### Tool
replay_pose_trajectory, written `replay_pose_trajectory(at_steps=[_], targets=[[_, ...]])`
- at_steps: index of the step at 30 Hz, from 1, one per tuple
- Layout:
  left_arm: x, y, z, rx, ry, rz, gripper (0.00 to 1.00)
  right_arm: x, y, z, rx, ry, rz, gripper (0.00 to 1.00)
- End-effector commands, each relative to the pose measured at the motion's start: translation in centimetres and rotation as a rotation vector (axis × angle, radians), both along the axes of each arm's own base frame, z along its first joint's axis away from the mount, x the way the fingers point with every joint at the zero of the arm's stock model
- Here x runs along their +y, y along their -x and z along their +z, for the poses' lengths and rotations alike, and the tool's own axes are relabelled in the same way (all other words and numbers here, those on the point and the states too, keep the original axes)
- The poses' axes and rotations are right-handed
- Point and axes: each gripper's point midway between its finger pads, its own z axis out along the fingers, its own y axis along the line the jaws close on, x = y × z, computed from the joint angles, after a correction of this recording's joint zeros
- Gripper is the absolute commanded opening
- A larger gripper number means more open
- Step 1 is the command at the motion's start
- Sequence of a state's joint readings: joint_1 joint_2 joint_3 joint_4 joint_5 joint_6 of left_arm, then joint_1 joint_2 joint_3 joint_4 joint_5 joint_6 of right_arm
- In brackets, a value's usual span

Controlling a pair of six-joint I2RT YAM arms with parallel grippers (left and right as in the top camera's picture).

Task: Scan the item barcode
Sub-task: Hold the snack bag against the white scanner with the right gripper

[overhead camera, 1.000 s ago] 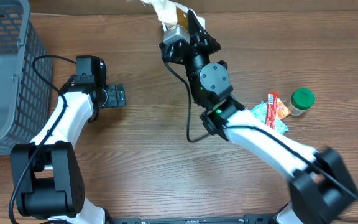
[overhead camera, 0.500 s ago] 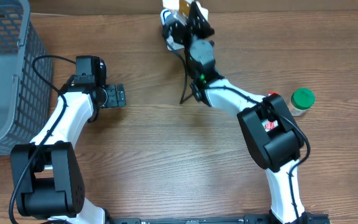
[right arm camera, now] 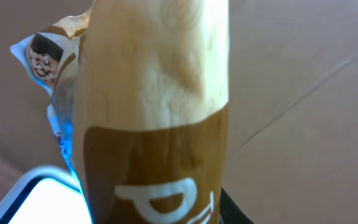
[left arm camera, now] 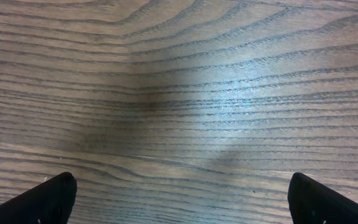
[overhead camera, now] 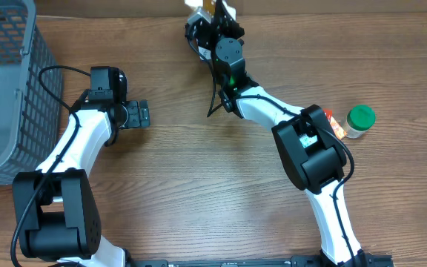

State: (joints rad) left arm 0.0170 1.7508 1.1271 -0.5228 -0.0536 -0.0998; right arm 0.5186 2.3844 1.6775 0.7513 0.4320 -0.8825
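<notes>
My right gripper holds the item, and bare wood lies open short of the red and teal packets. The gripper should next move back and down over that wood to let the item go.
The item is a brown and cream snack packet (right arm camera: 151, 112) with white lettering, filling the right wrist view. My right gripper (overhead camera: 212, 10) is shut on it at the far edge of the table, where only a pale corner of the packet (overhead camera: 199, 6) shows. One dark finger (right arm camera: 236, 213) peeks out beside the packet. No barcode shows. My left gripper (overhead camera: 141, 114) hangs open over bare wood at the left; its fingertips (left arm camera: 48, 200) stand wide apart with nothing between them.
A grey mesh basket (overhead camera: 6, 89) fills the far left corner. A green-lidded jar (overhead camera: 360, 120) and red and teal packets (overhead camera: 335, 130) lie at the right. A white lit surface with a blue glow (right arm camera: 33, 199) sits below the packet.
The right arm has swung back and slightly left, carrying the packet to the table's far edge. The left arm has stayed still.
</notes>
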Motion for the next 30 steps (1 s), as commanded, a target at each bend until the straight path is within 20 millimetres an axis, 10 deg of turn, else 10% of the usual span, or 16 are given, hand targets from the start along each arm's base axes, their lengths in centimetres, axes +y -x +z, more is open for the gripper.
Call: replay_pose_trajectory(at_steps=[1,30], targets=[[0.1,-0.6,0.3,-0.011,-0.009,-0.013,1.00,0.2,-0.4,0.1,-0.005,-0.022,0.010,0.04],[0.1,-0.5,0.3,-0.011,-0.009,-0.013,1.00,4.7,2.4,-6.9,0.271,0.020,0.058,0.03]])
